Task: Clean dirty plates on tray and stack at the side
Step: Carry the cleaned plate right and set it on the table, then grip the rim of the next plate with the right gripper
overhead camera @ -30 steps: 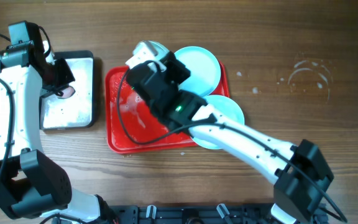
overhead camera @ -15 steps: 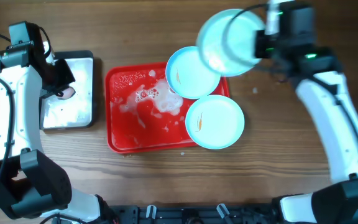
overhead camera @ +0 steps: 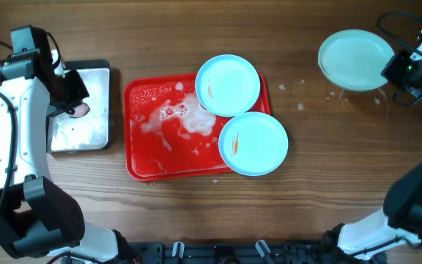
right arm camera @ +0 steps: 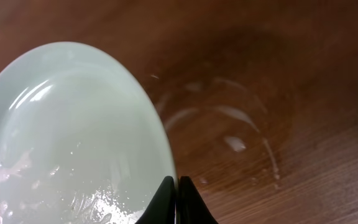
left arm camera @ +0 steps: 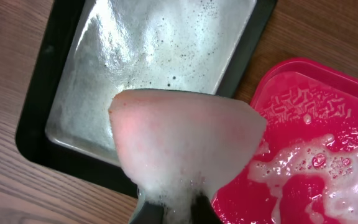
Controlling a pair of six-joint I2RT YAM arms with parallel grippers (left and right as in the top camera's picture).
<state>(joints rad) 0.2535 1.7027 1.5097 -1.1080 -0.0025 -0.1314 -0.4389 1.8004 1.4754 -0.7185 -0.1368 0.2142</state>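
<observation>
Next, my right gripper lowers the third plate onto the wet ring on the wood and releases the plate's rim, since that ring lies below the gripper.
The red tray (overhead camera: 146, 150) lies mid-table, wet with suds. Two pale blue plates with small orange smears rest on its right side: one (overhead camera: 228, 85) at the far right corner, one (overhead camera: 253, 143) at the near right corner, overhanging the rim. My right gripper (overhead camera: 395, 68) is shut on the rim of the third plate (overhead camera: 354, 59), held at the far right of the table; the right wrist view shows this plate (right arm camera: 67, 137) wet and without smears, above a wet ring on the wood. My left gripper (overhead camera: 70, 94) is shut on a sudsy pink sponge (left arm camera: 185, 140) over the metal pan.
A black-rimmed silver pan (overhead camera: 79, 121) with soapy water stands left of the tray; it also shows in the left wrist view (left arm camera: 154, 56). A wet ring mark (right arm camera: 229, 118) lies on the wood at the far right.
My right arm has swung from the tray to the far right of the table, carrying one plate with it. The left arm has not moved.
</observation>
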